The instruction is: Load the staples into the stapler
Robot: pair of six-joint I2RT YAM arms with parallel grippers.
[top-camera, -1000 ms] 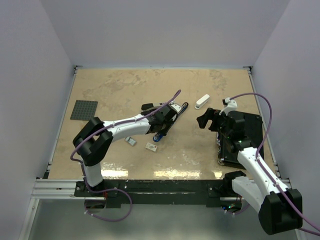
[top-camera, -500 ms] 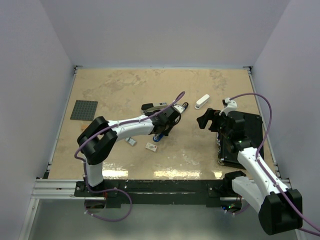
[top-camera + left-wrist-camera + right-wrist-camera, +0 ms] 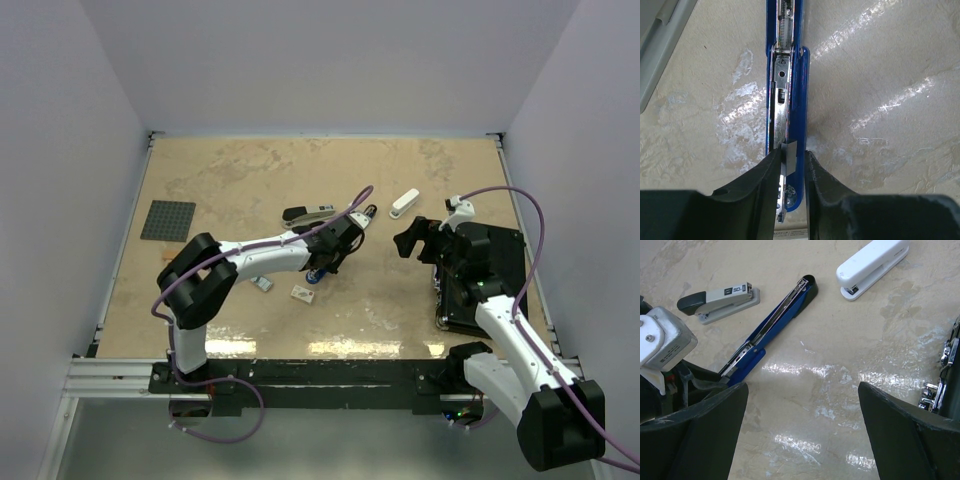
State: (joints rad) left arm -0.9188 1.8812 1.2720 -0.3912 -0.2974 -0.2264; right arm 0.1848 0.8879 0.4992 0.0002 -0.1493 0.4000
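Note:
The left gripper lifts off the stapler next, lowers the staples onto the bare tabletop to its right in the top view, and releases them there.
The blue stapler [image 3: 345,232] lies opened flat on the table; it also shows in the left wrist view [image 3: 790,75] and the right wrist view [image 3: 772,327]. My left gripper [image 3: 330,252] sits over its near end. In the left wrist view my left gripper [image 3: 790,167] has its jaws nearly shut, with a small grey strip of staples [image 3: 789,156] between them, right above the stapler's metal channel. The whitish staples box [image 3: 302,293] and the grey tray piece [image 3: 261,283] lie just in front. My right gripper [image 3: 415,240] [image 3: 802,430] is wide open and empty, right of the stapler.
A grey-and-black stapler [image 3: 307,213] [image 3: 720,299] lies behind the blue one. A white stapler [image 3: 404,203] [image 3: 872,262] lies at the back right. A black case [image 3: 488,275] sits under the right arm. A dark baseplate [image 3: 168,220] lies at the left.
My left gripper has shifted a little right and to the front, uncovering more of the grey-and-black stapler. The right arm has not moved.

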